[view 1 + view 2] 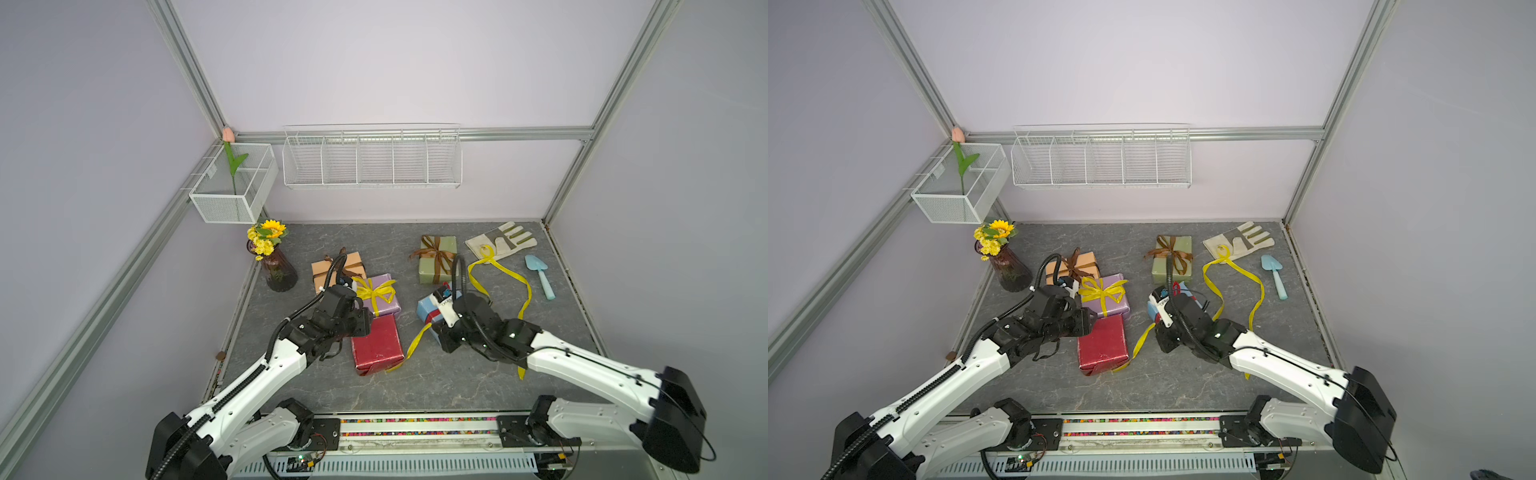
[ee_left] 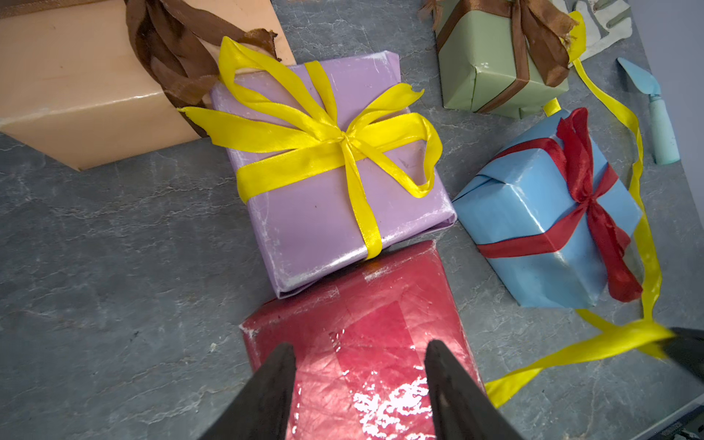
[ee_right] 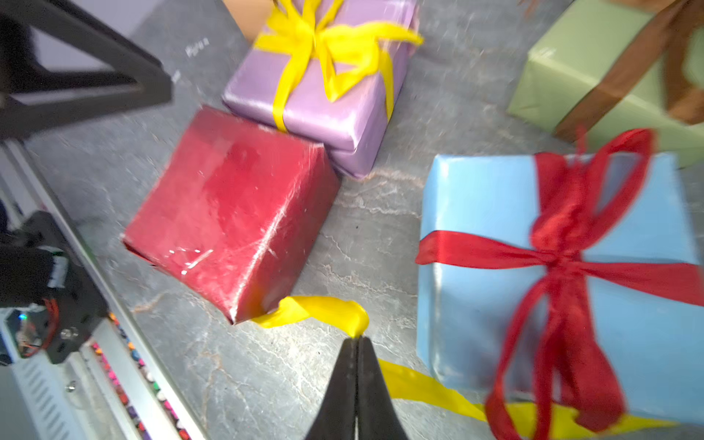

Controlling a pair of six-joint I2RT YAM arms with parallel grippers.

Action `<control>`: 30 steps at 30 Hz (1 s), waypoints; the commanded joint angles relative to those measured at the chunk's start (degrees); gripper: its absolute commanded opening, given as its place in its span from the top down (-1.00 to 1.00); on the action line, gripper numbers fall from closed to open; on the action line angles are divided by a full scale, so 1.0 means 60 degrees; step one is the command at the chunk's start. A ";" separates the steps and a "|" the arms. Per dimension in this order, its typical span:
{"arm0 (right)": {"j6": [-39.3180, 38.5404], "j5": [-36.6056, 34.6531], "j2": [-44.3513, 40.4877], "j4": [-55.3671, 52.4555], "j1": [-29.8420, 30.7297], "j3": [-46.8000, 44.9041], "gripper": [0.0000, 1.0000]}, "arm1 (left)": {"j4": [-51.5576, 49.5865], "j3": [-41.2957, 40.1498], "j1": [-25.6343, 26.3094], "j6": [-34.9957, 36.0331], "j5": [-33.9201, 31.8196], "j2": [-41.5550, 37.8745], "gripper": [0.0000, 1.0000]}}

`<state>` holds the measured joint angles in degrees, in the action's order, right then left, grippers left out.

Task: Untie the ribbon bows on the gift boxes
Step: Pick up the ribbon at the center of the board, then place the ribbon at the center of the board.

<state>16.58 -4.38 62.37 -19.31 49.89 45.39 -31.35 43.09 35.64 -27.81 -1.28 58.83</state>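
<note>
The yellow ribbon still runs under the red box, so the right gripper will next pull it past the light blue box and let it go beside the piece of ribbon near the trowel (image 1: 525, 309).
My right gripper (image 3: 358, 339) is shut on a loose yellow ribbon (image 3: 320, 310) that runs from under the bare red box (image 3: 232, 213) and trails on across the floor (image 1: 525, 286). Beside that gripper stands the light blue box (image 3: 491, 266) with a tied red bow (image 3: 564, 236). My left gripper (image 2: 360, 344) hangs open over the red box (image 2: 362, 312), its fingers apart above the top face. The lilac box (image 2: 316, 228) behind it carries a tied yellow bow (image 2: 343, 137). The olive box (image 1: 436, 259) and the tan-orange box (image 1: 328, 270) keep brown bows.
A dark glass vase of yellow flowers (image 1: 276, 266) stands at the back left. A work glove (image 1: 500, 241) and a blue trowel (image 1: 540, 276) lie at the back right. White wire baskets (image 1: 372, 160) hang on the walls. The arms' base rail (image 1: 415, 428) runs along the front.
</note>
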 commanded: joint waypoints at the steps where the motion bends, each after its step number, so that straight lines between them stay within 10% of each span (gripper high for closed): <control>1: 0.0106 -0.0260 -0.1207 -0.1067 -0.0485 0.0113 0.87 | 0.0170 0.0038 -0.0031 -0.0067 -0.0109 0.0065 -0.14; 24: 0.1311 -0.3377 -0.3708 -0.4548 -0.4767 0.0771 0.87 | 0.0177 0.1624 -0.0022 0.0673 -0.0066 0.1480 -0.12; 30: 0.1651 -0.2567 -0.2785 -0.3818 -0.5324 0.0497 0.87 | 0.0392 0.2118 0.0157 0.0896 0.0165 0.1994 -0.12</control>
<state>23.88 -20.95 42.85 -44.49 18.65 49.39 -29.82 53.41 35.88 -24.01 -1.19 69.45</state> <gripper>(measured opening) 0.066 0.561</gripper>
